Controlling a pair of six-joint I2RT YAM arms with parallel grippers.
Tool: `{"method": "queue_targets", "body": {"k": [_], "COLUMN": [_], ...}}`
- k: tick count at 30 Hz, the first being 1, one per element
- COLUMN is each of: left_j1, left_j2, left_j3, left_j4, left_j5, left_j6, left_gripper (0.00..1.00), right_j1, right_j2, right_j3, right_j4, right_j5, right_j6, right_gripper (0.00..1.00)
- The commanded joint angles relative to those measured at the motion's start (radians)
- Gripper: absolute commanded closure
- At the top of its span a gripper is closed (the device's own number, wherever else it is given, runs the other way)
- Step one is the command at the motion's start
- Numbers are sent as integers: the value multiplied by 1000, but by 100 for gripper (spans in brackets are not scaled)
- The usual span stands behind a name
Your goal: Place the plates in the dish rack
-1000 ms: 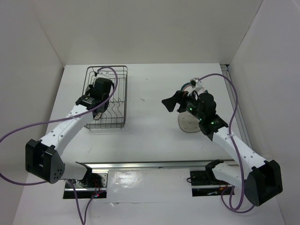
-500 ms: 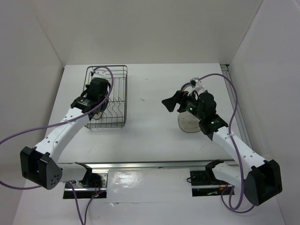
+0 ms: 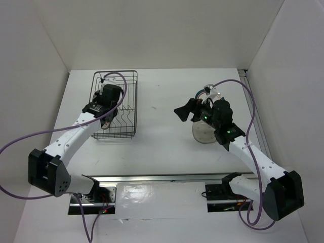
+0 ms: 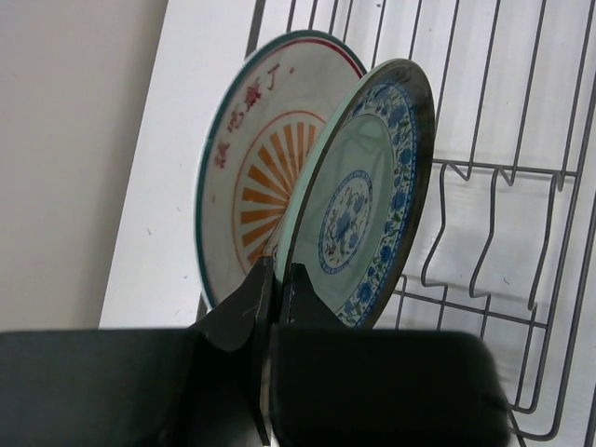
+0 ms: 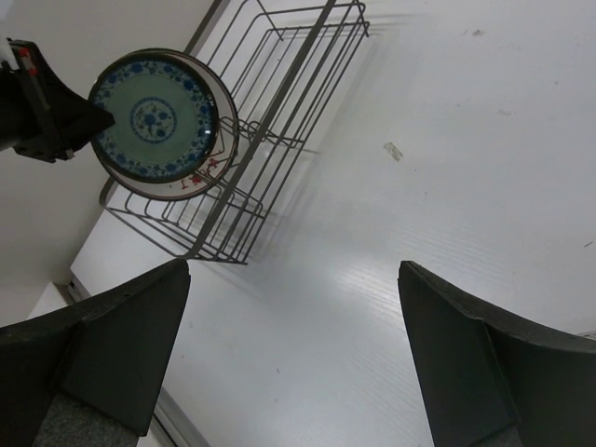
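Note:
The teal-rimmed plate is below my right gripper, to the right in the top view. My right gripper will move across and down to the teal-rimmed plate's edge away from the rack.
The dish rack (image 3: pixel 124 109) stands at the back left; it also shows in the left wrist view (image 4: pixel 484 233) and the right wrist view (image 5: pixel 279 112). My left gripper (image 3: pixel 103 115) (image 4: pixel 277 279) is shut on the upper rim of the blue-teal plate (image 4: pixel 368 186) (image 5: pixel 154 116), held upright over the rack's near end. The white plate with the orange sunburst (image 4: pixel 251 177) stands upright right behind it. The clear greyish plate (image 3: pixel 202 135) lies flat on the table, partly under my right arm. My right gripper (image 3: pixel 186 110) (image 5: pixel 289 345) is open and empty, above the table between rack and clear plate.
White walls enclose the table on the left, back and right. The rack's far slots (image 4: pixel 503 112) hold nothing. A metal rail (image 3: pixel 167 178) runs along the near edge by the arm bases.
My left gripper shifted slightly left with the blue-teal plate and came back to about where it was. The right arm has hardly moved.

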Motion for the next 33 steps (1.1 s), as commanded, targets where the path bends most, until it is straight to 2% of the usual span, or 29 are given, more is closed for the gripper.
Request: {"method": "queue_targets", "body": {"k": [1,5,6,8,11,14,17,18,20,21,23,24,28,33], "left_j1": [1,1,1,1,1,1,1,1,1,1,1,1,1,1], "left_j2": [47,73,82,82,71,44,-13,-33,-92,-114,-160,-204,-222,-234], "left_j3": [34,34,34,34,34,34,34,34,24,24,-6,-15,-2,18], "left_j4": [45,36,36,36,36,36,36,36,36,45,88,101,102,92], "left_j5": [-24,-24,-15,-15,-2,18,65,77,161,191,272,295,378,498], "left_j6": [-27,-27,-27,-36,-36,-45,-55,-67,-78,-78,-78,-78,-78,-78], "left_gripper": [100,99,91,65,43,39,10,0,0,0,0,0,0,0], "right_j1": [-6,-15,-15,-15,-15,-25,-63,-86,-116,-170,-265,-398,-660,-712], "right_j2": [-1,-11,-11,-11,-11,-11,-31,-44,-44,-33,7,24,175,399], "right_j3": [8,8,8,8,8,8,8,8,29,40,49,49,5,9], "right_j4": [32,32,32,32,21,-40,-80,-103,-143,-170,-170,-151,-47,55], "right_j5": [-12,-12,-12,-3,45,172,226,303,410,471,456,357,112,37], "right_j6": [-5,-15,-15,-15,-15,-15,-25,-25,-13,-13,33,44,110,142], "right_gripper": [0,0,0,0,0,0,0,0,0,0,0,0,0,0]}}
